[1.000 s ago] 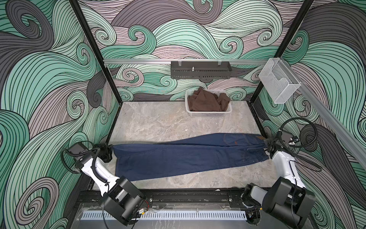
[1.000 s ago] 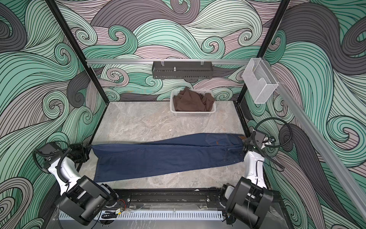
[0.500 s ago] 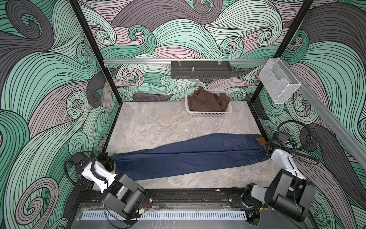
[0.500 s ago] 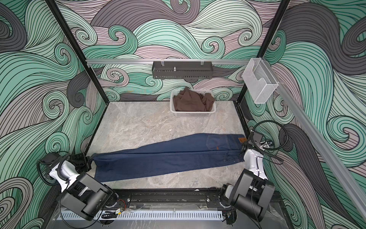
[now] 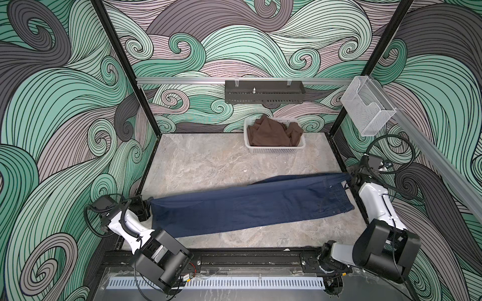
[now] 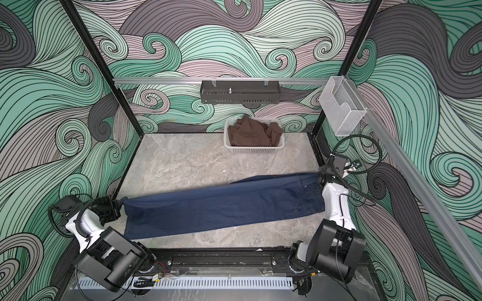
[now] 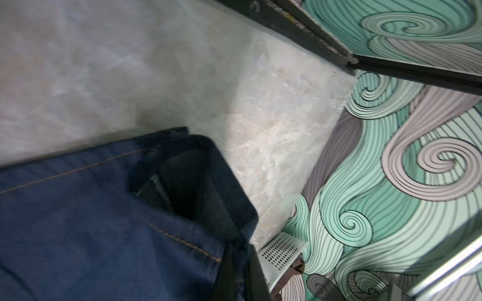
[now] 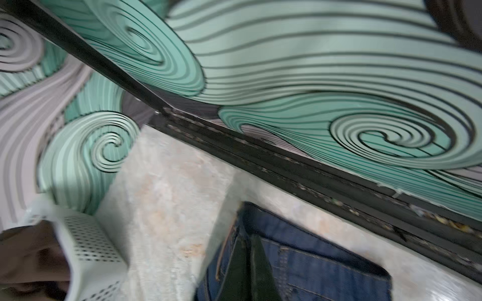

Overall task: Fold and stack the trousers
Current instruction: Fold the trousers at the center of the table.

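The trousers' near edge already lies flat, so my right gripper should next move the lifted waistband end back and down over the trousers' near waistband corner [image 5: 349, 206] [image 8: 384, 278] and release it.
The trousers [image 5: 247, 206], dark blue jeans with tan stitching, are stretched lengthwise across the front of the marble table in both top views [image 6: 221, 208]. My left gripper [image 5: 148, 206] [image 6: 121, 202] is shut on the hem end at the table's left edge. My right gripper [image 5: 350, 179] [image 6: 319, 177] is shut on the waistband end at the right edge. Their far edge is lifted taut between the grippers and the near edge rests on the table. In the left wrist view the gripper [image 7: 240, 276] pinches denim [image 7: 78, 221]. The right wrist view shows the gripper [image 8: 247, 265] clamped on the waistband [image 8: 313, 260].
A white perforated basket [image 5: 273, 150] [image 6: 253, 150] holding brown cloth [image 5: 271, 133] stands at the back of the table, right of centre. A black tray [image 5: 263, 95] hangs on the back rail and a clear box [image 5: 367, 112] on the right rail. Black frame posts border the table.
Half a second ago both grippers sat lower and nearer the front. They have since risen and moved back, and the trousers still stretch between them.
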### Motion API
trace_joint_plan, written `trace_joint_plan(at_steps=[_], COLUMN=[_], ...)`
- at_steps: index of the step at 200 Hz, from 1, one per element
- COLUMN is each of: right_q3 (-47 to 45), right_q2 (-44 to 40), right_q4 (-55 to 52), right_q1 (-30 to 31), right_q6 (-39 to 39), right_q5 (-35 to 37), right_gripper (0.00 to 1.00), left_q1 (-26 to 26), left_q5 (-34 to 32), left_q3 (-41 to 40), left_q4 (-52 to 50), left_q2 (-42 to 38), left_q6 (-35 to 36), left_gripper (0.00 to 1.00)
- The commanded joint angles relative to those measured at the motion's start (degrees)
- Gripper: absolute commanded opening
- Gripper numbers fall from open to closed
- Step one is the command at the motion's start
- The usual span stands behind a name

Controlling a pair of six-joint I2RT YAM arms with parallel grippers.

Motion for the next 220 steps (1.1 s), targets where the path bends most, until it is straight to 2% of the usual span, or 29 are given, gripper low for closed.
trace_joint_plan(at_steps=[1,25,50,108,155,220], right_q3=[3.85,5.05,2.26,-1.15,-3.39,-10.71], right_q2=[2.02,5.53,6.29,2.92,2.13,1.06], right_q4=[9.42,9.89,10.67,0.04,-3.34,-4.33], right_q1=[0.04,0.17,0.51,0.38,0.38,0.37], right_q6=[-0.42,-1.66,-3.88,-6.97,-7.77,-7.33], right_q5=[-1.04,-2.77,-0.3,15.76,21.48,27.13], right_gripper=[0.0,0.0,0.0,0.0,0.0,0.0], left_q1=[-2.06,-2.99,-2.83,-0.88,0.01,0.03], left_q5=[-0.52,-1.39,-2.52,-10.54,-21.59,-27.91], left_q3=[5.37,5.91,4.98,-1.51,-0.65,-2.79], left_q4=[6.38,6.64,4.44,-5.4,-14.64,-16.1], left_q2=[-1.19,-2.13,-3.32,-10.64,-13.64,-13.16], left_q6=[-4.08,-3.78,-2.14,0.54,4.03,2.8], left_gripper=[0.0,0.0,0.0,0.0,0.0,0.0])
